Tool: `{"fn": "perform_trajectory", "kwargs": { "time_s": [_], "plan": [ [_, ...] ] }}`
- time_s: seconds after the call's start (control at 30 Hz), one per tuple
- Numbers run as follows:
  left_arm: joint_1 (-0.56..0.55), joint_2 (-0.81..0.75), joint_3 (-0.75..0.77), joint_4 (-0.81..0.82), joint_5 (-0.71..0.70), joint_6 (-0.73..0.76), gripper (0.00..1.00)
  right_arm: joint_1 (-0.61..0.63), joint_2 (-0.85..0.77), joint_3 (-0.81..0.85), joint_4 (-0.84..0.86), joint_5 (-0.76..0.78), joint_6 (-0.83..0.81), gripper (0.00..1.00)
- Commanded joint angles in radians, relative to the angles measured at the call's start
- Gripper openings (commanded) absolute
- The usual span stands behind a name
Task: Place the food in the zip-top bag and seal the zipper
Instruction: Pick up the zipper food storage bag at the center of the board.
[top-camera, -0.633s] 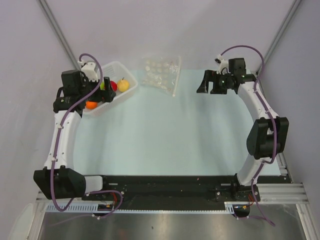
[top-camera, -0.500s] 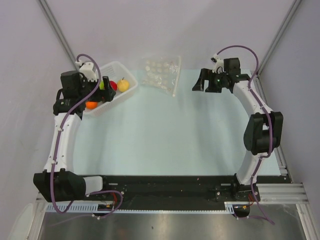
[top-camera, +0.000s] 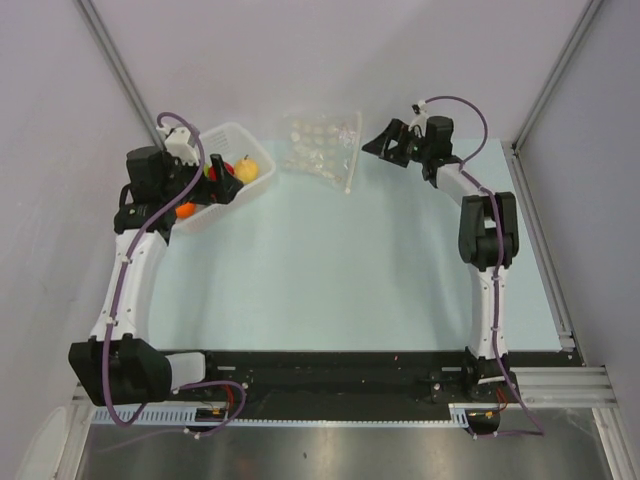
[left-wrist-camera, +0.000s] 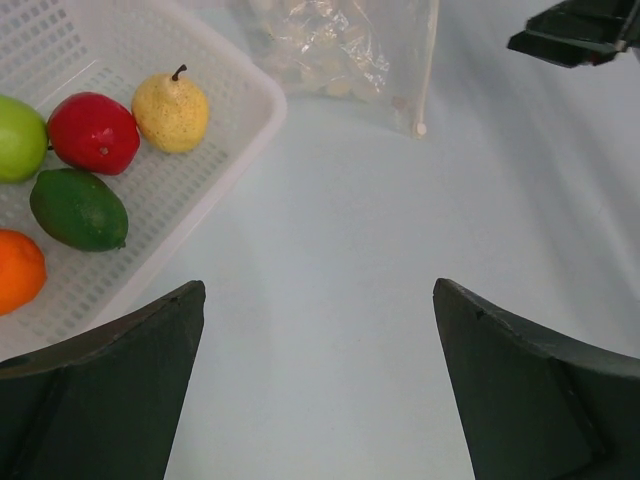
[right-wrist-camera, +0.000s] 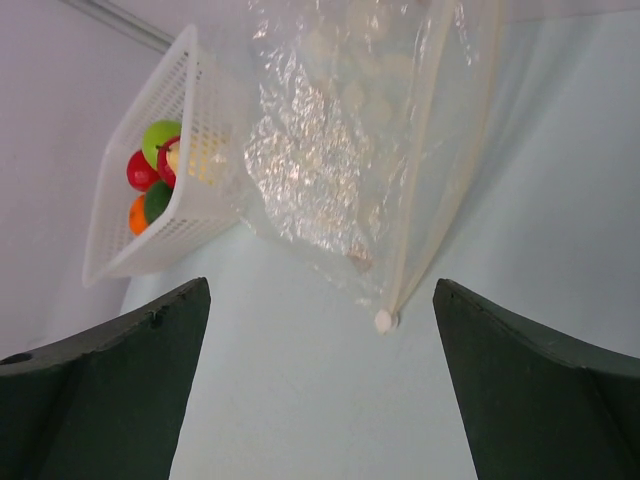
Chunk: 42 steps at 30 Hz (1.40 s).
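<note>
The bag's zipper edge (top-camera: 352, 166) (right-wrist-camera: 402, 238) lies below and left of my right gripper in the top view. It moves down that way next, fingers astride the edge, and closes.
The food lies in a white basket (left-wrist-camera: 250, 100): a yellow pear (left-wrist-camera: 172, 110), a red apple (left-wrist-camera: 93, 132), a dark green lime (left-wrist-camera: 78, 208), a light green apple (left-wrist-camera: 18, 138) and an orange (left-wrist-camera: 18, 270). My left gripper (left-wrist-camera: 320, 290) hovers open by the basket's right rim, with only table between its fingers. The zip-top bag (top-camera: 318, 145) lies flat at the back centre. Its zipper (right-wrist-camera: 430, 180) runs down the bag's right edge. My right gripper (right-wrist-camera: 320, 285) stands open just right of the zipper (top-camera: 352, 155), empty.
The white perforated basket (top-camera: 240, 128) sits at the back left, a little left of the bag. Grey walls with metal struts (top-camera: 115, 60) close in the back and sides. Pale blue table (top-camera: 330, 270) spreads between the arms.
My right arm has swung left and back, bringing its gripper close to the bag's zipper edge. The left gripper has shifted slightly at the basket. Both stay open.
</note>
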Motion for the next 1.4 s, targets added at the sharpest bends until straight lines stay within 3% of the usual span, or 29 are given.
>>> {"fn": "perform_trajectory", "kwargs": {
  "time_s": [0.0,0.1,0.47,0.67,0.77,0.8,0.87,0.9,0.93,1.0,1.2,1.37],
  "plan": [
    [0.003,-0.022,-0.006,0.069,0.052,0.001,1.0,0.017,0.175,0.193,0.198,-0.013,0.135,0.97],
    [0.003,-0.016,-0.011,0.067,0.051,0.012,1.0,0.023,0.271,0.318,0.209,-0.012,0.185,0.95],
    [0.002,0.052,0.015,0.036,0.083,0.001,0.99,0.071,0.482,0.458,0.275,0.003,0.216,0.9],
    [0.002,0.079,0.055,0.018,0.143,-0.014,1.0,0.074,0.541,0.497,0.374,-0.027,0.296,0.76],
    [0.002,0.084,0.058,0.001,0.133,-0.008,1.0,0.077,0.552,0.502,0.457,-0.064,0.379,0.56],
    [0.0,0.084,0.058,-0.005,0.123,-0.01,1.0,0.078,0.549,0.504,0.473,-0.073,0.391,0.41],
    [0.002,0.081,0.057,-0.016,0.117,-0.014,1.0,0.075,0.533,0.498,0.502,-0.099,0.423,0.24],
    [0.0,0.078,0.057,-0.017,0.114,-0.011,1.0,0.074,0.521,0.488,0.505,-0.108,0.426,0.07],
    [0.002,0.076,0.058,-0.023,0.107,-0.013,1.0,0.071,0.475,0.467,0.508,-0.116,0.429,0.0],
    [0.002,0.073,0.071,-0.027,0.103,-0.014,1.0,0.059,0.406,0.374,0.508,-0.136,0.39,0.0],
    [0.003,0.087,0.141,-0.053,0.11,-0.019,1.0,0.031,0.092,0.229,0.233,-0.188,0.042,0.0],
    [0.002,0.095,0.195,-0.047,0.078,-0.094,1.0,0.029,-0.135,0.217,-0.184,-0.049,-0.179,0.0]
  ]
}}
